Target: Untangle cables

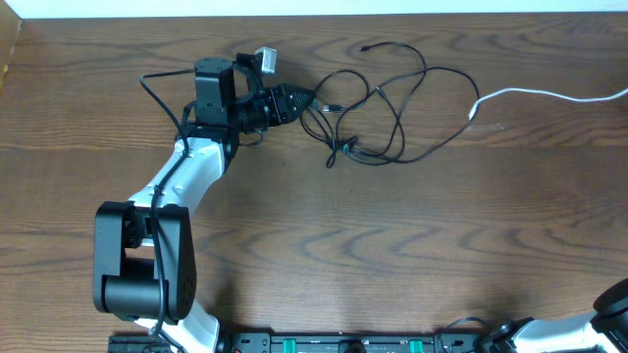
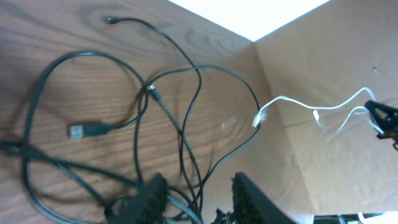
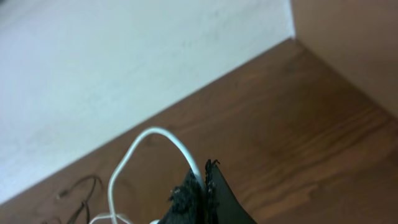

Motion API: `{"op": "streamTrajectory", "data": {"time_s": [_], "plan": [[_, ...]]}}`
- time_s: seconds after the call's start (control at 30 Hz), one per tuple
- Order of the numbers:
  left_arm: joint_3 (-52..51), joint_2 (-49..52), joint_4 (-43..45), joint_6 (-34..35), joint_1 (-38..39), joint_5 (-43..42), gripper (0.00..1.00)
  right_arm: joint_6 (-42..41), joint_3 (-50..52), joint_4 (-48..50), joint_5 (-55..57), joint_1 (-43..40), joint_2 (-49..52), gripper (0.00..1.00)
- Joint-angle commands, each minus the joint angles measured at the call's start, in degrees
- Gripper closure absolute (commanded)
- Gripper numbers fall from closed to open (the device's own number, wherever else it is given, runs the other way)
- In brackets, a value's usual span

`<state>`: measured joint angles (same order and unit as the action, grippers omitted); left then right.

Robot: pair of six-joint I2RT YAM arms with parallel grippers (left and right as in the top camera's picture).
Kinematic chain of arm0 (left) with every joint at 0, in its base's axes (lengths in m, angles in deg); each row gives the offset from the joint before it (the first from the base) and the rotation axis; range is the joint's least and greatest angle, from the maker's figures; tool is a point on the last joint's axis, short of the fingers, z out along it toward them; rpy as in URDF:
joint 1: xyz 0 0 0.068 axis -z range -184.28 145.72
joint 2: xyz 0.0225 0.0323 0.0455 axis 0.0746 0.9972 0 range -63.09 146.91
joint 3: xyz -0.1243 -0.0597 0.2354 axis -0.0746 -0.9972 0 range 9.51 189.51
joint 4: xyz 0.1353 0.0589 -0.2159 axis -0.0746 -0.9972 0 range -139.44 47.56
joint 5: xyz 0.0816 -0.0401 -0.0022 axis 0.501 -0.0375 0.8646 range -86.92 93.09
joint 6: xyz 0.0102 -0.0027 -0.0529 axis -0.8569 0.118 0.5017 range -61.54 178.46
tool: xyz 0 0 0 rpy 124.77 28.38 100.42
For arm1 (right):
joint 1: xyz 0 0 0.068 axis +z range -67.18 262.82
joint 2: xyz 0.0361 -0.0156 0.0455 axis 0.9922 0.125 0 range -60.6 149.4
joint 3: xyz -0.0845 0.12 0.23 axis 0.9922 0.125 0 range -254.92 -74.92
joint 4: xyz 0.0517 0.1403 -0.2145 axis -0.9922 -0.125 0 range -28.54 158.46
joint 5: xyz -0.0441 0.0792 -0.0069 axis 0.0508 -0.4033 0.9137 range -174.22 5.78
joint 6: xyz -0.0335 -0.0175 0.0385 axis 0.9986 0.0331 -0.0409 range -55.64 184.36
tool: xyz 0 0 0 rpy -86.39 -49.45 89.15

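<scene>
The white cable [image 1: 535, 94] moves farther away from the black tangle in my right gripper next, then it is let go over empty wood.
Several thin black cables [image 1: 378, 108] lie in a loose tangle on the wooden table, right of my left gripper [image 1: 302, 101]. In the left wrist view the left gripper [image 2: 199, 198] stands open, and a few black cable strands [image 2: 186, 134] run loosely between its fingers. A black USB plug [image 2: 84, 130] lies flat on the wood. The white cable [image 1: 535, 94] leads from its plug end [image 1: 472, 112] off the right edge. My right gripper [image 3: 205, 182] is shut on the white cable [image 3: 127, 158], lifted above the table; it also shows as the right gripper [image 2: 382, 118].
A brown cardboard wall [image 2: 336, 62] stands along the table's right side, and a white wall [image 3: 124, 56] runs behind the far edge. The left arm's white link [image 1: 186, 176] crosses the table's left half. The arm bases [image 1: 324, 343] line the front edge.
</scene>
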<state>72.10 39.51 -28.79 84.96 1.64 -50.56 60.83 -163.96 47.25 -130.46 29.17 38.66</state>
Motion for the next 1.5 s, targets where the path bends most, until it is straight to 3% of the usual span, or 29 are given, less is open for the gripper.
{"op": "streamTrajectory", "data": {"time_s": [0.0,0.13,0.23,0.47,0.63,0.8,1.03,1.07,1.1,1.13,1.23,1.37,1.47], "plan": [[0.7,-1.6,0.0,-2.5,0.3,0.4,0.63,-6.7,-0.5,2.6,-5.4,-1.2,-0.7,0.99],[0.7,-1.6,-0.1,-2.5,0.3,0.4,0.57,-15.1,-0.5,7.6,-8.8,-0.7,-0.7,0.99],[0.7,-1.6,-0.1,-2.5,0.3,0.4,0.56,-15.8,-0.5,9.9,-8.7,0.8,-0.7,0.99],[0.7,-1.6,-0.8,-2.5,0.3,0.4,0.56,-3.8,-0.5,2.9,3.3,3.2,-0.7,0.99],[0.7,-1.6,-1.1,-2.5,0.3,0.3,0.55,1.0,-0.4,0.8,7.4,3.2,-0.7,0.99],[0.7,-1.6,-1.2,-2.5,0.3,0.3,0.55,5.9,-0.4,-3.9,19.2,3.3,0.0,0.99],[0.7,-1.6,-1.2,-2.5,0.3,0.3,0.55,7.9,-0.4,-6.5,20.1,3.3,3.9,0.98],[0.7,-1.6,-1.2,-2.5,0.3,0.3,0.55,7.9,-0.4,-6.7,20.2,3.4,4.6,0.93],[0.7,-1.6,-1.2,-2.5,0.3,0.3,0.55,7.9,-0.4,-7.0,20.2,3.5,5.6,0.82],[0.7,-1.6,-1.2,-2.5,0.3,0.3,0.55,7.9,-0.4,-7.4,20.2,3.5,6.3,0.66],[0.7,-1.6,-1.2,-2.5,0.3,0.3,0.55,7.6,-0.4,-9.0,20.0,3.5,7.9,0.31],[0.7,-1.6,-1.2,-2.5,0.3,0.3,0.53,7.6,-0.4,-9.5,19.2,3.5,7.9,0.01],[0.7,-1.6,-1.2,-2.5,0.3,0.3,0.52,7.4,-0.4,-9.5,17.9,3.5,7.8,0.01]]}}
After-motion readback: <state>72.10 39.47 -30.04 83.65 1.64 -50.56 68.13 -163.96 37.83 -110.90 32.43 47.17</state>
